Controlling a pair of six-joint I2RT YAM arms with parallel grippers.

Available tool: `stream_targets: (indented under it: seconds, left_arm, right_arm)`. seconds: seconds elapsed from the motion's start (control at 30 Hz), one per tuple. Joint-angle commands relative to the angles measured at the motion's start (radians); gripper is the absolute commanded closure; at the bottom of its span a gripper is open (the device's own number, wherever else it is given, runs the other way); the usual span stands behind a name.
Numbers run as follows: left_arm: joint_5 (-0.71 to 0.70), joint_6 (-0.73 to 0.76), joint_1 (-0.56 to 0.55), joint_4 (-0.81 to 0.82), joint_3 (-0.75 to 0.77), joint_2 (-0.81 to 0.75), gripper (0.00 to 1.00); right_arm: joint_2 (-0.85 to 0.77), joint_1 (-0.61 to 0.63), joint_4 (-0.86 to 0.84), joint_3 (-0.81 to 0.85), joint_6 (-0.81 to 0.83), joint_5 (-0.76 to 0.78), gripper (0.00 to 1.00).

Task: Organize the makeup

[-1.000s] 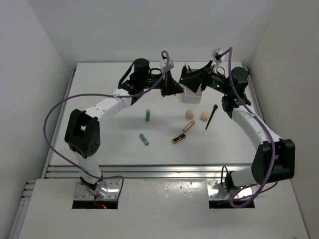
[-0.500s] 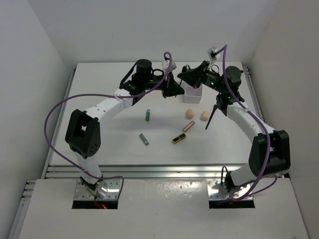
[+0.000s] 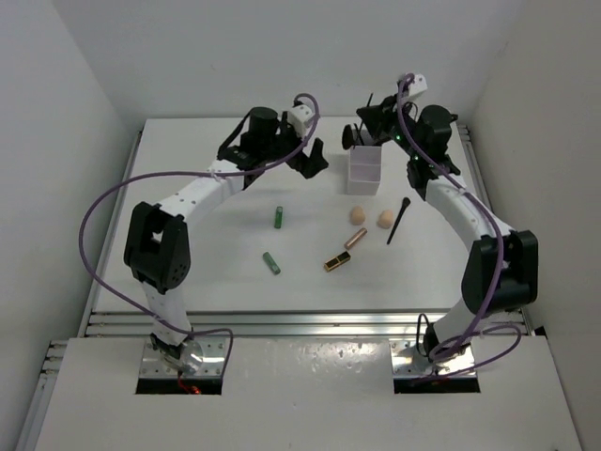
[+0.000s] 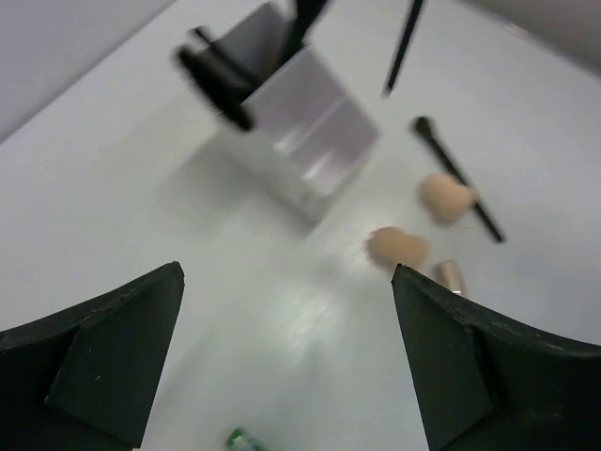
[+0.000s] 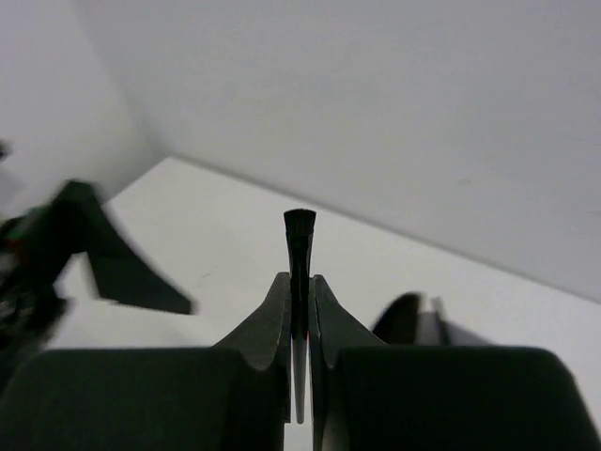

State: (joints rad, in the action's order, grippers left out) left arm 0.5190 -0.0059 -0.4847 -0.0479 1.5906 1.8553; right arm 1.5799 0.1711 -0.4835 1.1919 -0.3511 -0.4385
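Note:
The thin black brush goes down toward the white box's far section [image 3: 370,138] next and my right gripper releases it, since another black brush already leans there.
My right gripper [image 3: 362,132] hangs above the far edge of the white box [image 3: 363,169], shut on a thin black brush [image 5: 300,242] whose bristle tip points up. My left gripper [image 3: 315,160] stands open and empty just left of the box. In the left wrist view another black brush [image 4: 218,86] leans in the box [image 4: 315,141]. On the table lie two peach sponges [image 3: 357,215] [image 3: 384,219], a black brush [image 3: 398,219], a rose-gold tube [image 3: 355,239], a gold-black lipstick [image 3: 336,261] and two green tubes [image 3: 279,217] [image 3: 271,263].
White walls close in the table on the left, back and right. A metal rail [image 3: 300,324] runs along the near edge in front of the arm bases.
My left gripper has opened and drawn back to the left of the box. My right gripper has shut on the thin brush and risen toward the back.

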Motion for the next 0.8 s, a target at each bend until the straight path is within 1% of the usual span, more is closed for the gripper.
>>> stream_targets:
  seconds: [0.0, 0.03, 0.07, 0.17, 0.3, 0.4, 0.43, 0.5, 0.63, 0.67, 0.77]
  left_arm:
    - [-0.250, 0.110, 0.063, -0.043, -0.004, -0.025, 0.01]
    - [-0.267, 0.154, 0.063, -0.043, -0.021, -0.034, 0.01]
    - [-0.298, 0.171, 0.075, -0.043, -0.059, -0.045, 0.01]
    - [-0.321, 0.207, 0.093, -0.053, -0.116, -0.077, 0.01]
    - [-0.355, 0.218, 0.112, -0.089, -0.127, -0.077, 0.01]
    - [-0.366, 0.208, 0.121, -0.101, -0.127, -0.077, 0.01]
    - [-0.366, 0.208, 0.121, -0.115, -0.127, -0.087, 0.01]
    - [-0.379, 0.218, 0.130, -0.130, -0.136, -0.087, 0.01]
    - [-0.399, 0.218, 0.140, -0.139, -0.172, -0.111, 0.01]
    - [-0.399, 0.218, 0.140, -0.139, -0.172, -0.111, 0.01]
    - [-0.399, 0.218, 0.150, -0.139, -0.184, -0.120, 0.01]
  right_arm:
    - [0.093, -0.027, 0.005, 0.115, 0.191, 0.256, 1.00]
    - [0.112, -0.028, 0.002, 0.165, 0.211, 0.268, 1.00]
    - [0.158, -0.035, -0.003, 0.179, 0.215, 0.296, 1.00]
    - [0.256, -0.053, -0.029, 0.235, 0.212, 0.294, 1.00]
    - [0.383, -0.058, -0.087, 0.276, 0.221, 0.330, 1.00]
    - [0.448, -0.059, -0.147, 0.296, 0.230, 0.342, 1.00]
    - [0.475, -0.065, -0.203, 0.298, 0.238, 0.349, 1.00]
    - [0.514, -0.064, -0.231, 0.307, 0.233, 0.357, 1.00]
    - [0.540, -0.067, -0.270, 0.307, 0.196, 0.348, 1.00]
    - [0.545, -0.064, -0.288, 0.302, 0.164, 0.334, 1.00]
    - [0.522, -0.065, -0.334, 0.272, 0.117, 0.322, 1.00]
